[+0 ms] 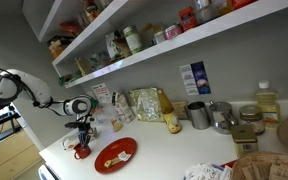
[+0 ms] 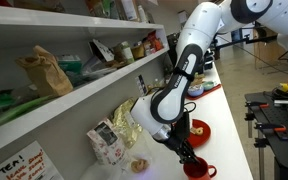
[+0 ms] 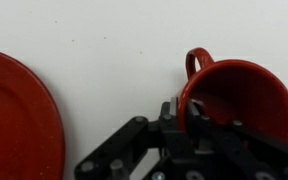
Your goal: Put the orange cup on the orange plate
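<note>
The orange plate is apart from the cup. My gripper will next go up, move left in the wrist view over the plate's bare side [image 1: 108, 150] [image 3: 22, 122], go down and let go of the cup's rim.
The orange cup [image 3: 239, 100] is a small red-orange mug with its handle pointing away in the wrist view. My gripper [image 3: 174, 112] is shut on its rim, one finger inside and one outside. The orange plate [image 3: 14, 120] lies flat to the right of the cup, apart from it. In both exterior views the gripper [image 1: 82, 137] [image 2: 184, 156] points down over the cup [image 1: 81, 152] [image 2: 197, 169], at or just above the white counter. The plate [image 1: 115, 155] [image 2: 198, 129] lies beside it. I cannot tell whether the cup touches the counter.
Grey metal cups [image 1: 198, 115] [image 1: 222, 115] and a bottle [image 1: 268, 103] stand at the back of the counter. Snack bags [image 1: 144, 104] lean on the wall. A woven basket [image 1: 264, 166] is near the front. Shelves [image 1: 164, 45] hang above.
</note>
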`<state>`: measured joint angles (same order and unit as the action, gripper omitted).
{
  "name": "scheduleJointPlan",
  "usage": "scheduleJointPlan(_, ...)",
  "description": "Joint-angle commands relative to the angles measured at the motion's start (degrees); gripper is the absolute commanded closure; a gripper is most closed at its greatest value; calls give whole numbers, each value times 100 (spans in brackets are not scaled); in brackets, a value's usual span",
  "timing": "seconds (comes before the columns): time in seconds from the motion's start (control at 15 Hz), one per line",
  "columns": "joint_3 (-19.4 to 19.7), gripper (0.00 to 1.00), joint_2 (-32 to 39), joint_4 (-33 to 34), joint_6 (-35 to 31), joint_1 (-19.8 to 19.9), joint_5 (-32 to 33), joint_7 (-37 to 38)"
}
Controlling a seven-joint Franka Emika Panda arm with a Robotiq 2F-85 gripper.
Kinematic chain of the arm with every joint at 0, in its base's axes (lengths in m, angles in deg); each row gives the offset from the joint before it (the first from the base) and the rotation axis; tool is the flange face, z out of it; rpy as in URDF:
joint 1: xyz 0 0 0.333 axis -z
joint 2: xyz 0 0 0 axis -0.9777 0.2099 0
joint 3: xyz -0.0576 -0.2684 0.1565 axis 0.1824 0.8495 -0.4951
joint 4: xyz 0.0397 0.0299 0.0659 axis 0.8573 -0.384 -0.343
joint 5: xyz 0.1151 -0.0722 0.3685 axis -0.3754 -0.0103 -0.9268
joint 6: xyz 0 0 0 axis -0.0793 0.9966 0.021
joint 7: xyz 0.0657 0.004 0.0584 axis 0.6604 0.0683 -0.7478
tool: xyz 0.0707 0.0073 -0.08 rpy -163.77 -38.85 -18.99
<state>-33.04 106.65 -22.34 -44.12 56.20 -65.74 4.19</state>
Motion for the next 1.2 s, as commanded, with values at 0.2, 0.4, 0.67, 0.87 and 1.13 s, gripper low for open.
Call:
scheduleJointPlan(0.2,191,98,-941,-496,-61,451,-159,-129)
scheduleJointPlan(0.4,320,98,-1600,-984,-221,689,-102,-175)
scheduleJointPlan(0.67,447,98,-2250,-1663,-338,981,-111,-264)
scheduleJointPlan(0.87,459,98,-2414,-2063,-456,1134,-161,-314)
scheduleJointPlan(1.13,470,98,-2327,-2361,-741,1194,-148,-232)
